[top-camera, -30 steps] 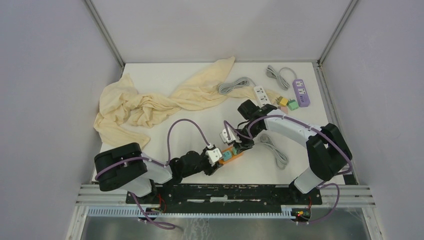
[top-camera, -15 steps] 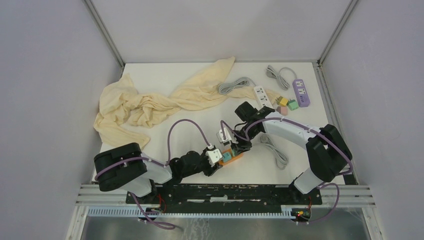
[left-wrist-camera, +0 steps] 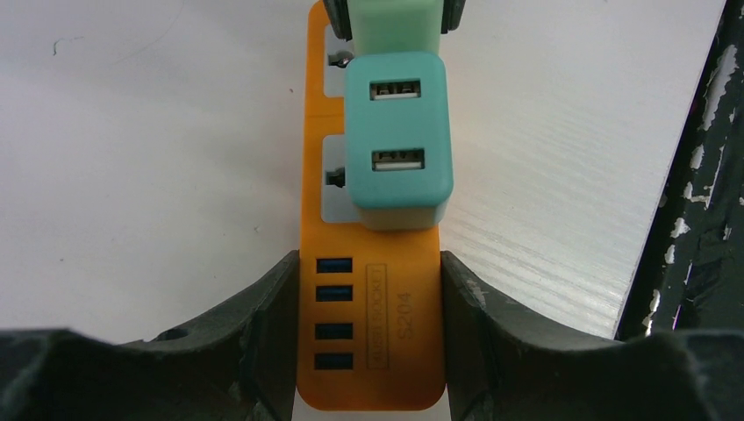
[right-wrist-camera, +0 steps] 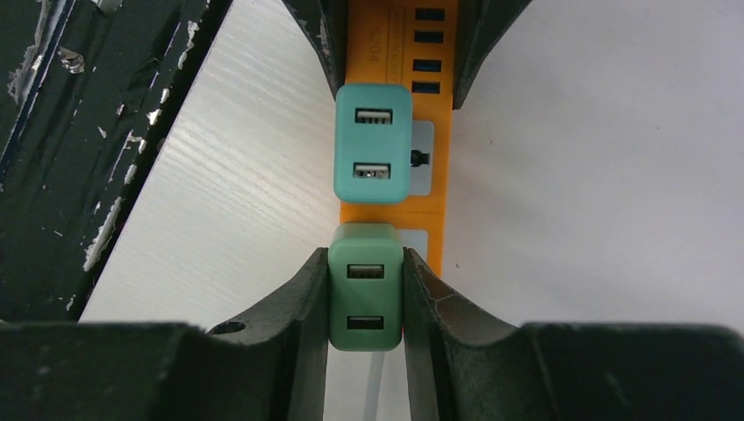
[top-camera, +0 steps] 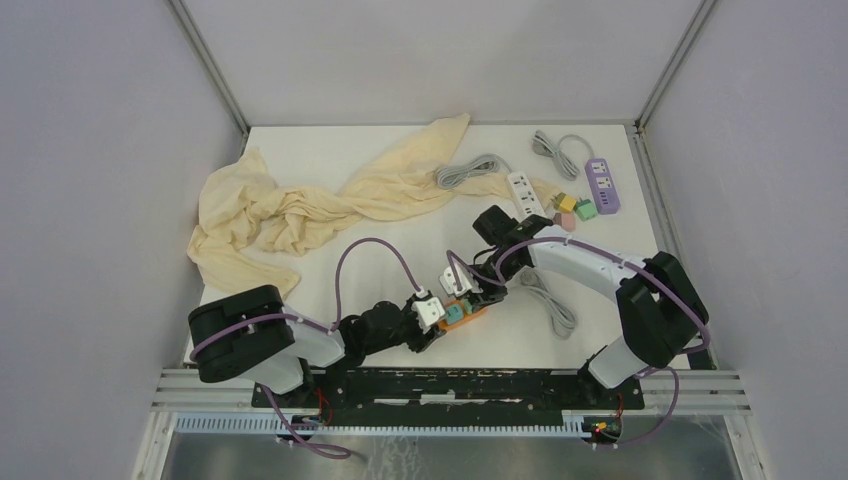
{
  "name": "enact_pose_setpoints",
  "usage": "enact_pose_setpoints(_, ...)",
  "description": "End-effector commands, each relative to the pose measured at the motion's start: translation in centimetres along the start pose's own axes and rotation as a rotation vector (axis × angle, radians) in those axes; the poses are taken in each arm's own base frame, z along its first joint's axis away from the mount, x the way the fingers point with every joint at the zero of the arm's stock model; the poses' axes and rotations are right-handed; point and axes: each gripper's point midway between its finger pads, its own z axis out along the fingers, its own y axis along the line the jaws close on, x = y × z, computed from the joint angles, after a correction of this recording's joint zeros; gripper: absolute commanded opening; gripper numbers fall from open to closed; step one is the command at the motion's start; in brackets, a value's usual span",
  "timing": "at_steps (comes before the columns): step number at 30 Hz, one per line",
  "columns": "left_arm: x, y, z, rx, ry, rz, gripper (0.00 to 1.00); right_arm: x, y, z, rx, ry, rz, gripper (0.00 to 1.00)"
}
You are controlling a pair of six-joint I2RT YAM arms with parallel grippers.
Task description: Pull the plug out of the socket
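I need to raise my right gripper off the socket strip, move outward and lower the green plug beside the pink plug (top-camera: 565,221) to release it, as loose plugs lie there.
An orange socket strip (left-wrist-camera: 368,338) lies on the white table, and my left gripper (left-wrist-camera: 367,263) is shut on its USB end. A teal plug (left-wrist-camera: 397,140) sits in its middle outlet. My right gripper (right-wrist-camera: 365,263) is shut on a green plug (right-wrist-camera: 366,285) over the strip's far end outlet (right-wrist-camera: 418,241). I cannot tell whether its pins are still in. In the top view the strip (top-camera: 470,313) lies between the left gripper (top-camera: 432,312) and the right gripper (top-camera: 462,290), near the table's front edge.
A cream cloth (top-camera: 300,205) covers the back left. A white power strip (top-camera: 524,190), a purple one (top-camera: 601,186), small coloured plugs (top-camera: 572,208) and grey cables (top-camera: 548,300) lie at the right. The black rail (top-camera: 450,385) borders the near edge.
My right gripper has shifted slightly left and then nearer with the green plug in it. The left gripper and the orange strip have stayed put.
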Motion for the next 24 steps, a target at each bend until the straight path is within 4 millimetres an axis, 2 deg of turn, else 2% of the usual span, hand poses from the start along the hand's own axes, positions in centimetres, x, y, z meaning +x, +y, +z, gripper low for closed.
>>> enact_pose_setpoints(1, -1.3, 0.5, 0.1, -0.025, -0.044, -0.022, 0.03, -3.2, 0.2, 1.3, -0.023, -0.069, -0.021, 0.0)
enact_pose_setpoints(3, -1.4, 0.5, 0.2, -0.024, -0.044, -0.024, 0.03, -4.2, -0.6, 1.3, 0.003, -0.103, 0.032, 0.0)
enact_pose_setpoints(6, -1.2, 0.5, 0.1, -0.023, -0.038, -0.028, 0.03, -4.2, -2.0, 0.6, 0.05, -0.105, 0.1, 0.0)
enact_pose_setpoints(11, -1.2, 0.5, 0.0, -0.023, -0.037, -0.031, 0.03, -1.8, -3.2, -1.6, 0.125, -0.075, 0.134, 0.0)
enact_pose_setpoints(14, -1.1, 0.5, -0.1, -0.023, -0.038, -0.034, 0.03, -0.7, -2.1, -2.3, 0.086, -0.039, 0.087, 0.0)
enact_pose_setpoints(17, -1.2, 0.5, -0.2, -0.025, -0.042, -0.036, 0.03, -0.5, -0.1, -1.9, 0.002, -0.046, 0.041, 0.0)
enact_pose_setpoints(20, -1.3, 0.5, -0.2, -0.025, -0.045, -0.037, 0.03, -1.5, 1.2, -1.0, -0.062, -0.084, -0.016, 0.0)
enact_pose_setpoints(24, -1.4, 0.5, -0.2, -0.024, -0.048, -0.041, 0.03, -3.4, 1.6, 0.5, -0.087, -0.114, -0.034, 0.0)
